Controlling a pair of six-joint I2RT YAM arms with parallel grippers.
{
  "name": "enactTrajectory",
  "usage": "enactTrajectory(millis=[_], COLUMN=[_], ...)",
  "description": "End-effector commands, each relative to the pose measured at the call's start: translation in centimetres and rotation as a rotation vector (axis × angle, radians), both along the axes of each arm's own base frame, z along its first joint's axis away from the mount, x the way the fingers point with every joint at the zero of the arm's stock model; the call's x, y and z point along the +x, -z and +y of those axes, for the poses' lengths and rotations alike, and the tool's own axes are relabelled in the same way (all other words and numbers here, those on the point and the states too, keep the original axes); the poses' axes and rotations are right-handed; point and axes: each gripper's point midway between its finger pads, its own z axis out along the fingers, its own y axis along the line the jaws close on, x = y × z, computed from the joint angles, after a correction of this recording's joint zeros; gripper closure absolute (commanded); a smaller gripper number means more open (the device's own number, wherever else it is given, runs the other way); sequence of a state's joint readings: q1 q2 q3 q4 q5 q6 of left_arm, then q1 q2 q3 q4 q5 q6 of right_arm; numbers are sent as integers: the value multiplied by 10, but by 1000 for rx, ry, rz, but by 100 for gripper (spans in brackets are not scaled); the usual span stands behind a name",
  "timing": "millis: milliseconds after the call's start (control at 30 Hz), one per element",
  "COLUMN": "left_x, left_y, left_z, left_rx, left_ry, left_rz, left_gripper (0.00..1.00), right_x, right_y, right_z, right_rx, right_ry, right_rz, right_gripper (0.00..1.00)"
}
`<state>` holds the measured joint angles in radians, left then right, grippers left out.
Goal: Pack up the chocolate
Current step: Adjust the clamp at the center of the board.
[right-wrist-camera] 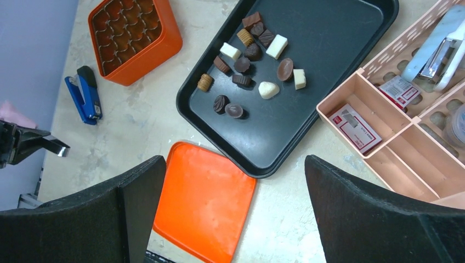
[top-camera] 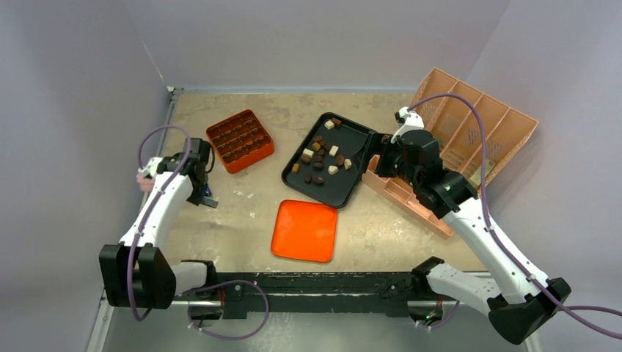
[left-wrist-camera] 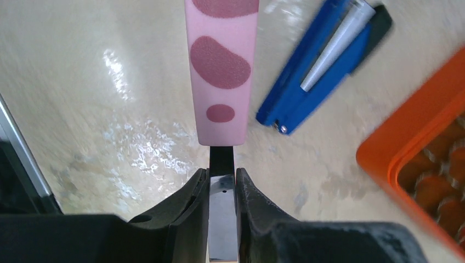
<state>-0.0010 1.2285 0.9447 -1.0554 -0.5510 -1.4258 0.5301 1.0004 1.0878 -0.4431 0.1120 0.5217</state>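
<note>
My left gripper is next to swing toward the orange lid and back. Then it needs to lower the pink tool onto the empty table beside the lid before opening.
The chocolate [top-camera: 320, 155] lies as several dark, mid-brown and cream pieces loose on the black tray [top-camera: 345, 187], and the same chocolate [right-wrist-camera: 257, 55] on the tray [right-wrist-camera: 329, 60] shows in the right wrist view. The orange compartmented box [top-camera: 240, 139] stands left of the tray. My right gripper [right-wrist-camera: 233, 186] hangs open and empty above the tray's right edge, beside the peach baskets. My left gripper [left-wrist-camera: 222, 175] is shut on the dark flat shank of a pink tool with dark red spots [left-wrist-camera: 222, 66], which points away over the table.
A blue stapler [left-wrist-camera: 318, 71] lies between the held tool and the orange box [left-wrist-camera: 422, 164]. The flat orange lid [top-camera: 304, 230] lies in front of the tray. Peach organiser baskets [top-camera: 469, 125] holding small boxes and a stapler stand at the right, close to my right arm.
</note>
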Motion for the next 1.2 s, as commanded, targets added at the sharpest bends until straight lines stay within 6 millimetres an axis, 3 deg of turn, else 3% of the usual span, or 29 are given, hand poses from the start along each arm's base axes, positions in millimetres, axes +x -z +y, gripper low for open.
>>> enactTrajectory(millis=[0,67,167,333,567,833,1167], left_x=[25,29,24,-4,-27,-26,-18], left_y=[-39,-43,-29,0,12,39,53], left_z=[-23,-48,-77,-84,-101,-121,-155], left_rx=[170,159,76,78,183,296,313], left_ry=[381,533,678,764,878,953,1066], left_rz=[10,-18,-37,118,273,423,464], left_gripper=[100,100,100,100,100,99,67], right_x=[0,1,2,1,-5,-9,-16], right_y=[-16,-17,-18,-21,-20,-19,-20], right_z=[1,2,2,1,-2,-1,-12], right_rx=[23,28,32,36,37,41,25], right_ry=[0,1,6,7,2,-10,10], right_rz=[-44,-45,-50,-56,-57,-56,-70], right_gripper=[1,1,1,1,1,1,1])
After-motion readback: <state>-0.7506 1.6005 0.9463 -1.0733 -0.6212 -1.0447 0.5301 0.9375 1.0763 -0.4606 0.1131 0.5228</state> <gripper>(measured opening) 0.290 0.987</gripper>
